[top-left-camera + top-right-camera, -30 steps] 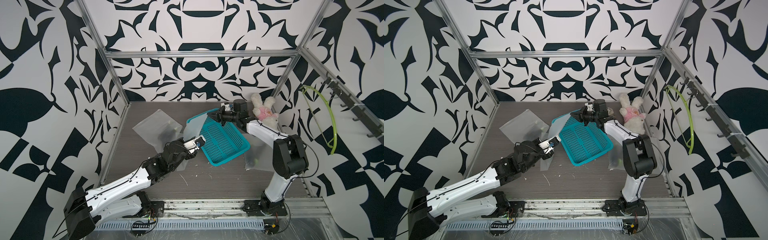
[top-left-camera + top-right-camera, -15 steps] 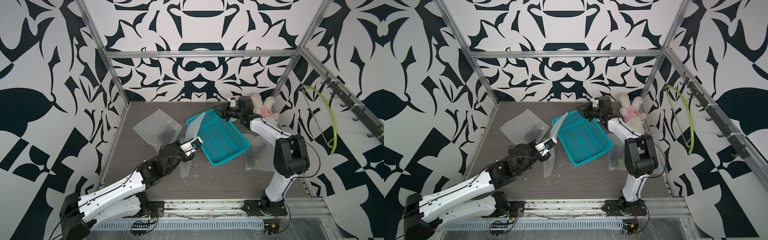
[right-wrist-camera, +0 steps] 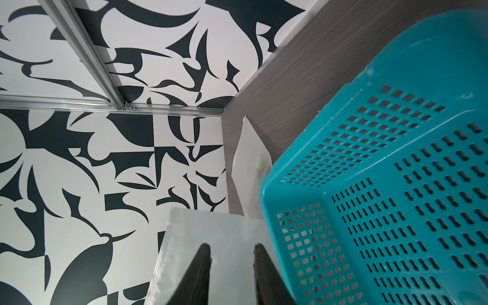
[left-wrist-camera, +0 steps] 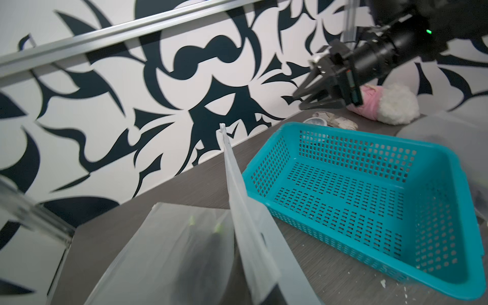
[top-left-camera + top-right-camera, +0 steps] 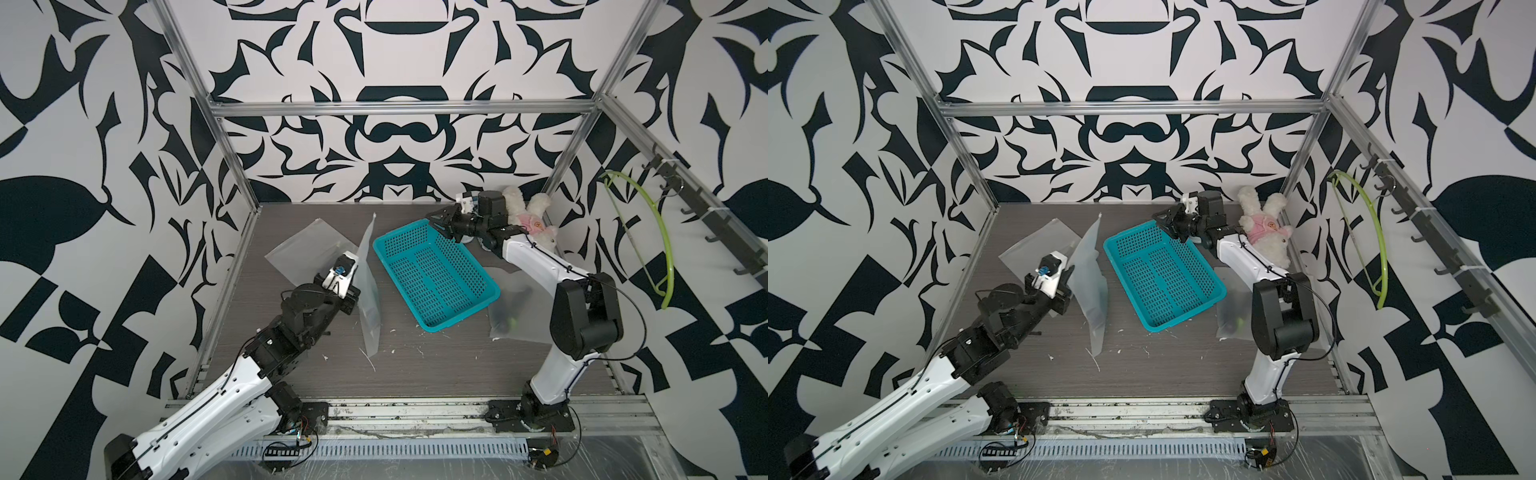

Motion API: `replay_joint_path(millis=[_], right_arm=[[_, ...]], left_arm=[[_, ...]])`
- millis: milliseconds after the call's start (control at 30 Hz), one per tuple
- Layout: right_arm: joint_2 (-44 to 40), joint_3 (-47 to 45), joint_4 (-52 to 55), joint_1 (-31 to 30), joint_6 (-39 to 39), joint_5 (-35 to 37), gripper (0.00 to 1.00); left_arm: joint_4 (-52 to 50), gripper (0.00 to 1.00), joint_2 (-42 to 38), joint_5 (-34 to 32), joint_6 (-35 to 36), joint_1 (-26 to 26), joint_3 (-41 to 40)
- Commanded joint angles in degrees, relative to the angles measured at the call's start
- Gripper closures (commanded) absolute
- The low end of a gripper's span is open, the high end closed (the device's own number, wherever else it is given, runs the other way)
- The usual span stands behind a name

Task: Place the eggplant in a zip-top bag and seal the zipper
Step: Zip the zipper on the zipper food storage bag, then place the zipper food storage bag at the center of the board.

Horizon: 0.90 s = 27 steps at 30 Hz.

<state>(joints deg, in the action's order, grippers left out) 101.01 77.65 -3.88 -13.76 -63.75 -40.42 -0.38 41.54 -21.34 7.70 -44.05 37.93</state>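
I will move my left gripper back and down, away from the basket, to release the bag on the bare near tabletop.
My left gripper is shut on the edge of a clear zip-top bag, which stands on edge left of the basket; in the left wrist view the bag runs up from the gripper. My right gripper hangs open over the basket's far corner, its fingertips empty and apart from the bag. A second bag lies flat at the back left, and a dark eggplant with green ends shows through it. No loose eggplant shows.
An empty teal basket sits mid-table. Right of it lies another bag with a dark, green-tipped shape inside, partly under my right arm. A plush rabbit lies in the back right corner. A green hanger hangs on the right wall.
My right gripper opened and let go of the bag's top corner, then drew back a little. My left gripper pulled the bag leftward, away from the basket.
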Motion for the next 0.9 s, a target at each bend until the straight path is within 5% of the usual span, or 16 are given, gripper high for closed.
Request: replay_joint_path(millis=[0,300,500,867], right_arm=[[-2.84,1.97,0.12,-0.22,3.06,0.17,0.69],[-0.68,2.25,-1.84,-0.24,2.34,-0.78,0.69],[0.93,2.51,-4.33,-0.22,0.41,-1.74,0.69],[2.68,2.12,-7.71,-0.26,-2.12,-2.07,0.69]], left_arm=[[-4.08,1.00,-4.00,-0.92,-16.03,3.99,0.27],[-31.85,1.00,-4.36,-3.21,-46.79,21.70,7.10],[-33.61,1.00,-3.63,4.63,-61.71,33.95,0.20],[-50.05,1.00,-4.58,-3.57,-86.42,35.20,-6.07]])
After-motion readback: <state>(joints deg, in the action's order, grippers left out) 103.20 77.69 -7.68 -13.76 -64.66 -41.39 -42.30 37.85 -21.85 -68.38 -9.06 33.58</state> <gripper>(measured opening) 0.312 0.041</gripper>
